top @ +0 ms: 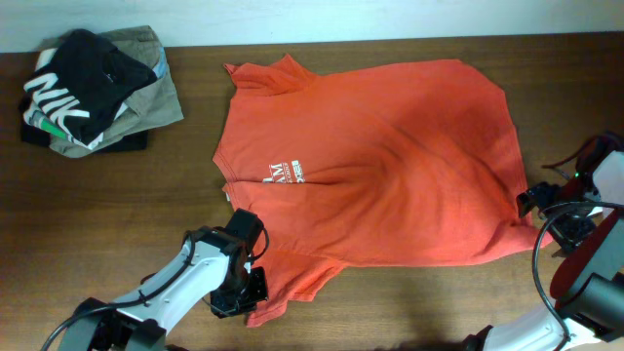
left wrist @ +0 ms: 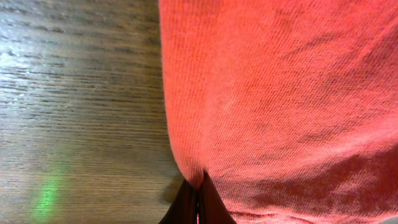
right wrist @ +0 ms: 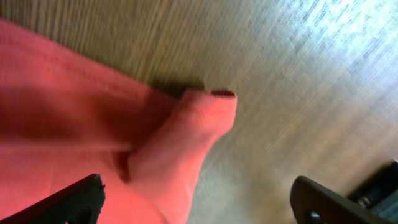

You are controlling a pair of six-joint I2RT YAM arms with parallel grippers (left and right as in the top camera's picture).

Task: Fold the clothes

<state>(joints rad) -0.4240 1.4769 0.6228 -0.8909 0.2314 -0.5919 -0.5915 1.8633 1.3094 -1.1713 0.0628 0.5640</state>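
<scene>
My left gripper lifts the pinched edge next, carries it outward and down, and releases it beside the white chest print point(top: 283, 175), since the near sleeve sticks out.
The red-orange T-shirt point(top: 380, 166) lies spread on the wooden table, its small white chest print point(top: 283, 175) showing near the left side. My left gripper point(top: 239, 292) is at the shirt's near-left sleeve and is shut on a pinch of the red fabric point(left wrist: 280, 106), its black fingertips point(left wrist: 198, 202) pressed together on the cloth edge. My right gripper point(top: 546, 210) is at the shirt's right hem corner. It is open, with its two fingers point(right wrist: 199, 199) wide apart over a folded corner of the shirt point(right wrist: 186, 143).
A pile of other garments point(top: 97, 93), black with white letters on khaki-olive, sits at the back left. Bare wood table point(top: 117, 214) lies to the left of the shirt and to the right point(right wrist: 311, 93) of the hem corner.
</scene>
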